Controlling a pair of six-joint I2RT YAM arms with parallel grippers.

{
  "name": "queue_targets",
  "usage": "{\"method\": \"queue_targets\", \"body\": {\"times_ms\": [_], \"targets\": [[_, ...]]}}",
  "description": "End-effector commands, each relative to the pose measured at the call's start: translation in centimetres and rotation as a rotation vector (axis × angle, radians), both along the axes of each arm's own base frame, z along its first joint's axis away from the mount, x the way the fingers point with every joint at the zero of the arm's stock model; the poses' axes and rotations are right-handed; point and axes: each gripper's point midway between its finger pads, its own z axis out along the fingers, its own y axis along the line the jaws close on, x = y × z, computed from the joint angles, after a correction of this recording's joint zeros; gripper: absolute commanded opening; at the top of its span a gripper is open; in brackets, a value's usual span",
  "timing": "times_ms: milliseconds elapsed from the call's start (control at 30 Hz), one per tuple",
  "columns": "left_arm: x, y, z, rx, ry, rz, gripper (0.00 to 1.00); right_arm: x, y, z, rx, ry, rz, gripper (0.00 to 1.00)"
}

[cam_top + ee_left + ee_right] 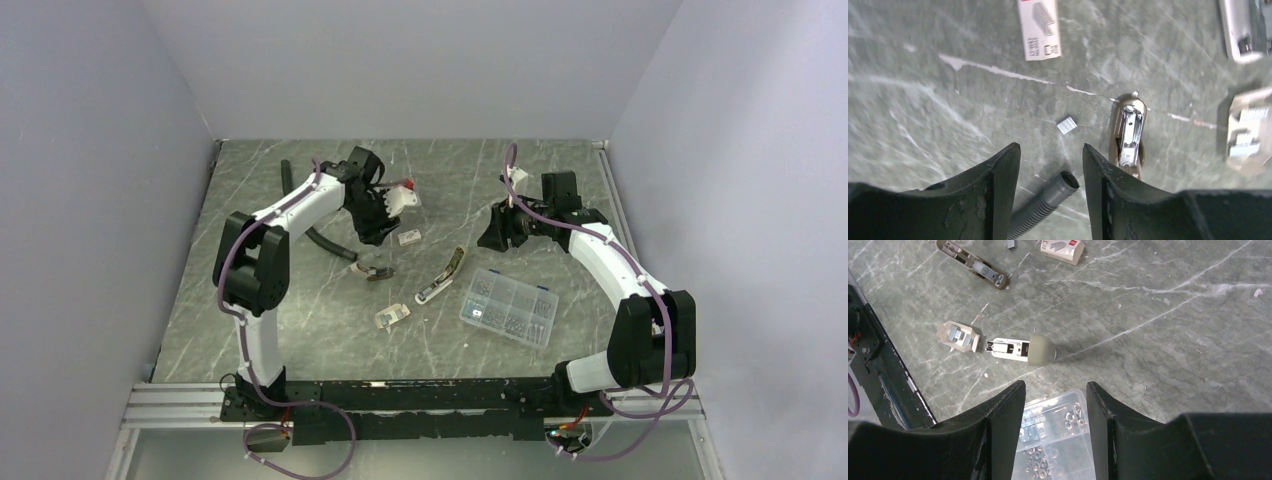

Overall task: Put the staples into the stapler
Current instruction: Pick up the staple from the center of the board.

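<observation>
The short strip of staples lies below, slanted to my left gripper's fingers, so the gripper will turn to match and lower astride it next.
The stapler (442, 276) lies mid-table, its olive rounded arm (1040, 349) raised off the white base and channel (1008, 348); one end of the base shows in the left wrist view (1243, 30). A short strip of staples (1066, 125) lies loose on the table just beyond my left gripper (1051, 146), which is open and empty and hovers over it (372, 238). An open carton holding staples (955, 336) sits beside the stapler. My right gripper (1055, 385) is open and empty, hanging above the clear box.
An olive piece with a silver channel (1128, 132) lies next to the loose staples. A white staple carton (1039, 27) lies beyond them, and a grey ribbed hose (1048, 202) ends under the left fingers. The clear compartment box of nuts (508, 307) stands front right.
</observation>
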Motion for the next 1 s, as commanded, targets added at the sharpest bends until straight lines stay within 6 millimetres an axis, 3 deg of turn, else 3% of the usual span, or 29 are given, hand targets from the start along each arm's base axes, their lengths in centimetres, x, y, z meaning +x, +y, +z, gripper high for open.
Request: {"method": "queue_targets", "body": {"times_ms": [0,267,967], "targets": [[-1.1,-1.4,1.3,-0.078,-0.127,-0.472,0.54,0.8,0.3,2.1,0.023,-0.061,0.02,0.52],[-1.6,-0.5,-2.0,-0.002,-0.09,-0.749,0.49,0.8,0.3,2.3,0.024,-0.066,0.021,0.52],[-1.7,0.0,-5.2,0.046,-0.118,-0.919,0.43,0.7,0.4,2.1,0.028,-0.055,0.026,0.52]]}}
